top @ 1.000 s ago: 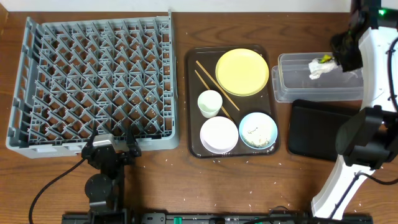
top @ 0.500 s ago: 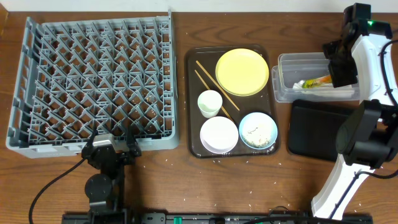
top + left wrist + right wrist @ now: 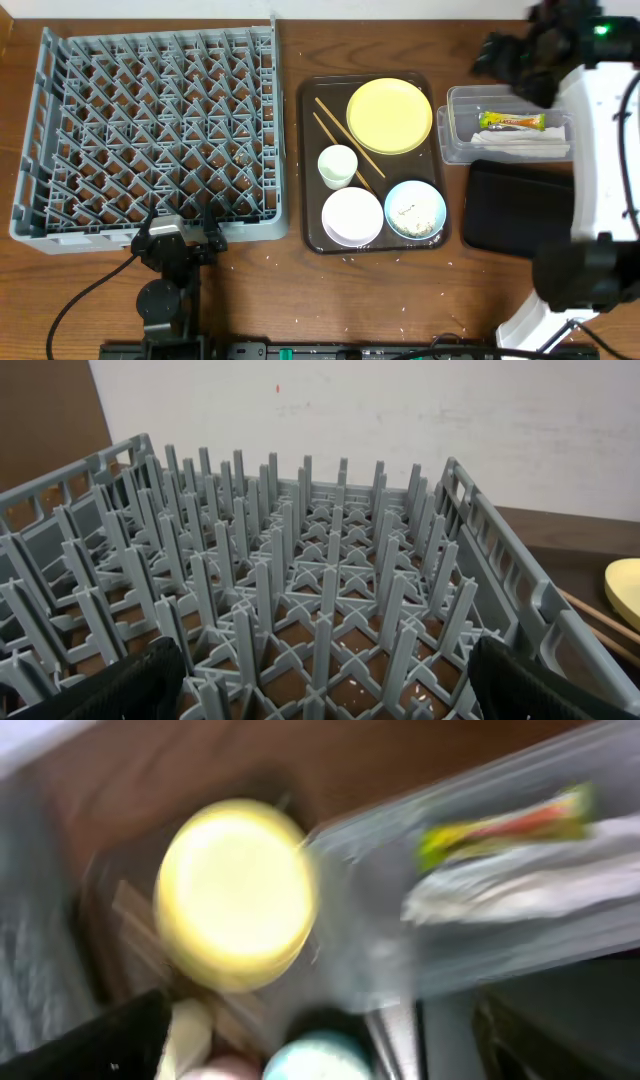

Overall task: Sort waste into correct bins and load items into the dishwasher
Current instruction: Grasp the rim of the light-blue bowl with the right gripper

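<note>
The right gripper moves back next, then down onto the light-blue bowl's rim beside the pink bowl (image 3: 352, 215).
The grey dishwasher rack (image 3: 150, 130) fills the left of the table. A brown tray (image 3: 305, 150) carries the yellow plate (image 3: 389, 115), chopsticks (image 3: 345, 140), small white cup (image 3: 338, 165), pink bowl (image 3: 352, 215) and light-blue bowl (image 3: 415, 210) with rice crumbs in it. The printed wrapper (image 3: 512, 121) and a white scrap (image 3: 520, 146) lie in the clear tub (image 3: 455, 140). My right gripper (image 3: 505, 55) hovers blurred, open and empty, beyond the tub's far left corner. My left gripper (image 3: 180, 235) is open and empty at the rack's near edge (image 3: 325, 690).
The black tray (image 3: 515, 205) lies in front of the clear tub. Rice crumbs (image 3: 350, 255) are scattered on the wooden table by the brown tray's near edge and under the rack. The right wrist view is motion-blurred, showing plate (image 3: 235, 895), wrapper (image 3: 500, 825) and tub.
My right gripper opened and let the wrapper and white scrap fall into the clear tub, then swung away to the back left. The left arm has not moved.
</note>
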{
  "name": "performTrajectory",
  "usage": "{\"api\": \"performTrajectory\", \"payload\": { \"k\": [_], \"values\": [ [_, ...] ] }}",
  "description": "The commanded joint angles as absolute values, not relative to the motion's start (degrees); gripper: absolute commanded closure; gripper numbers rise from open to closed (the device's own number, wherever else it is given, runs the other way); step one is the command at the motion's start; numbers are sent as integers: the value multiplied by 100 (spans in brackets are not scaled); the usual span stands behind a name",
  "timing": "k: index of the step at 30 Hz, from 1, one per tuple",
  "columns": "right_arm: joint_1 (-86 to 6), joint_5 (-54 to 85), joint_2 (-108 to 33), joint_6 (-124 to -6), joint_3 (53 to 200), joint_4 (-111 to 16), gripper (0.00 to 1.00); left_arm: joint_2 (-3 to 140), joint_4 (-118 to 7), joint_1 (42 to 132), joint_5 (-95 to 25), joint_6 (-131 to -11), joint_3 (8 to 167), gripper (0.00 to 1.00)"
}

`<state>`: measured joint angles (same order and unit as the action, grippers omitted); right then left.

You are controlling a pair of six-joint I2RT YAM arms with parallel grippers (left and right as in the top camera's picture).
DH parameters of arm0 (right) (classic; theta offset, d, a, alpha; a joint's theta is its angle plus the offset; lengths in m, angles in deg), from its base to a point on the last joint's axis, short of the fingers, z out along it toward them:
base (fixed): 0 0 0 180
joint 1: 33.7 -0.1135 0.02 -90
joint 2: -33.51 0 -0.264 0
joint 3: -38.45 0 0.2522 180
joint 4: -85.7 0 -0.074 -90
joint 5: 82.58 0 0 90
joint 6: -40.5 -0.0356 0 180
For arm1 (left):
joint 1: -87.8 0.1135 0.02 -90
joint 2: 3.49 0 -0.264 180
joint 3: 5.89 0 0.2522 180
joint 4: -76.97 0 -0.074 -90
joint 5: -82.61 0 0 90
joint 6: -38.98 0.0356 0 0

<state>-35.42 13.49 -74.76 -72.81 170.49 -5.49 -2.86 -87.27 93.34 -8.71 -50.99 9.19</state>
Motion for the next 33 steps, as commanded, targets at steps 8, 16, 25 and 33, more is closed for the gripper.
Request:
{"api": "performTrajectory", "payload": {
  "k": [8, 16, 25, 33],
  "values": [
    [-5533, 1133, -7574, -7539, 15661, -295, 11, -315, -8524, 9358, -781, -5064, 810, 8],
    [-6329, 907, -7574, -8385, 14186, -1001, 21, -315, -8524, 9358, -781, -5064, 810, 8],
    [-6405, 457, -7574, -8634, 13360, -1670, 33, -315, -8524, 9358, -781, -5064, 810, 8],
    [-6405, 46, -7581, -8630, 13253, -2114, 37, -315, -8524, 9358, -781, -5064, 810, 8]
  ]
}}
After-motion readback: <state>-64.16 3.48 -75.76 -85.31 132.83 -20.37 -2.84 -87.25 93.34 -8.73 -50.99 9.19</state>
